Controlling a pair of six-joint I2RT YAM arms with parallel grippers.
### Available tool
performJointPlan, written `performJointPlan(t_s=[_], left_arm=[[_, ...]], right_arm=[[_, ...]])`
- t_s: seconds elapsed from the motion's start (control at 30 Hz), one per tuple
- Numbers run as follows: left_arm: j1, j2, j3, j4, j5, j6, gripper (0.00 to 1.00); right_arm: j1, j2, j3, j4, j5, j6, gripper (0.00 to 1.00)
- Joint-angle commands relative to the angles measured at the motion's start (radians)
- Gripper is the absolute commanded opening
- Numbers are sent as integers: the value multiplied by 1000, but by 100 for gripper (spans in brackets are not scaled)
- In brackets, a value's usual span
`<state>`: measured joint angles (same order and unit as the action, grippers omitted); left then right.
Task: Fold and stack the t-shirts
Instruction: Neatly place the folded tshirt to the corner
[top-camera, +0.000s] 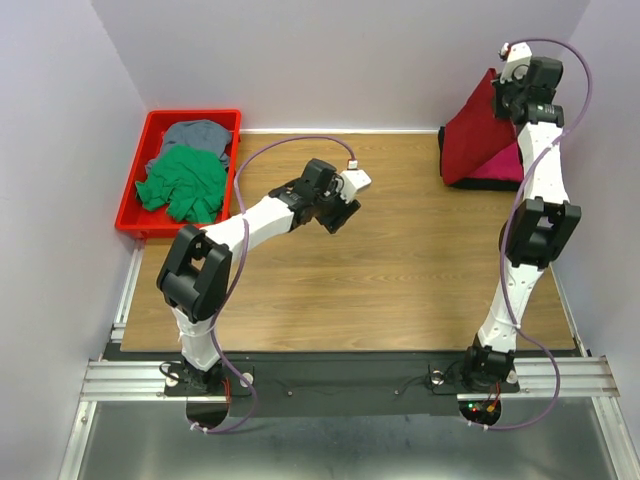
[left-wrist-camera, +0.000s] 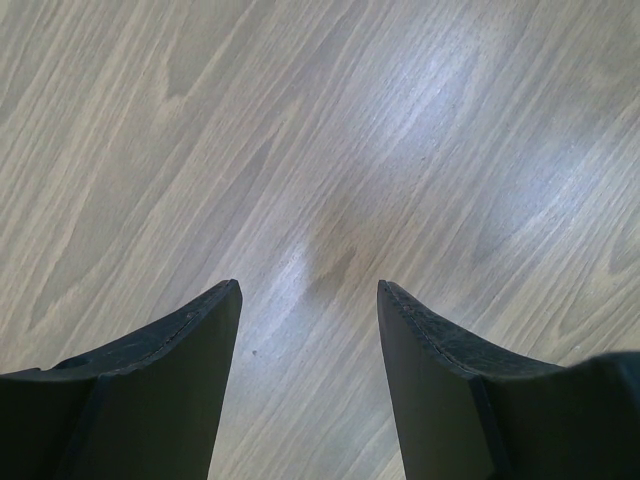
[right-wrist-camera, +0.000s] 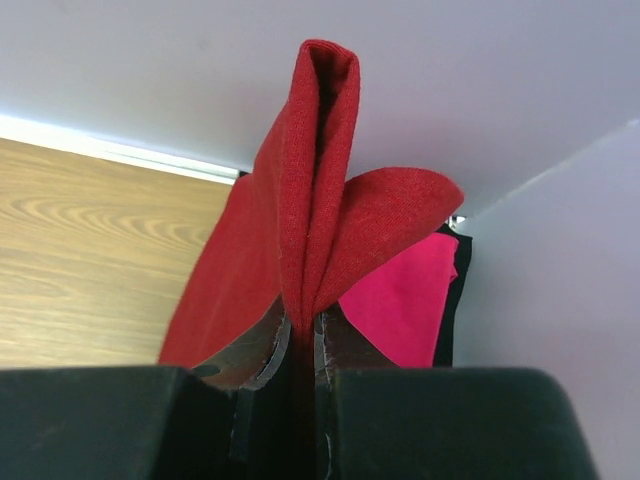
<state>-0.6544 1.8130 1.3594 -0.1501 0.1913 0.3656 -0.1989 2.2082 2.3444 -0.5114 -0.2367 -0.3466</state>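
The red cloth (right-wrist-camera: 315, 200) leaves the pink t-shirt (right-wrist-camera: 412, 297) partly uncovered. The right gripper eases down and to the right in the top view, over it, and releases next.
My right gripper (top-camera: 503, 92) is raised at the far right corner, shut on a fold of the dark red t-shirt (top-camera: 478, 135). The shirt hangs from it like a tent down to the table. In the right wrist view the red cloth (right-wrist-camera: 315, 200) is pinched between the fingers (right-wrist-camera: 262, 350), above a bright pink t-shirt (right-wrist-camera: 400, 295) lying on a black one (right-wrist-camera: 455, 300). The pink shirt (top-camera: 500, 165) also shows in the top view. My left gripper (top-camera: 337, 215) hovers open and empty over bare wood at mid-table; its fingers (left-wrist-camera: 200, 340) are partly spread.
A red bin (top-camera: 132, 190) at the far left holds a crumpled green t-shirt (top-camera: 183, 183) and a grey one (top-camera: 197, 133). White walls close in the back and both sides. The wooden table (top-camera: 400, 270) has a metal rail at the near edge.
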Motion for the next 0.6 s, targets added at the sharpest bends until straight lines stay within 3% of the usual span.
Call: performJointPlan(t_s=[0.0,0.57], left_arm=[[-4,3,60,-9,20,15,68],[-4,42,102,-51,23,26,68]], right_arm=[[-31,27,79,68,-13,-57,1],[-99,185,155,132,-9,-181,1]])
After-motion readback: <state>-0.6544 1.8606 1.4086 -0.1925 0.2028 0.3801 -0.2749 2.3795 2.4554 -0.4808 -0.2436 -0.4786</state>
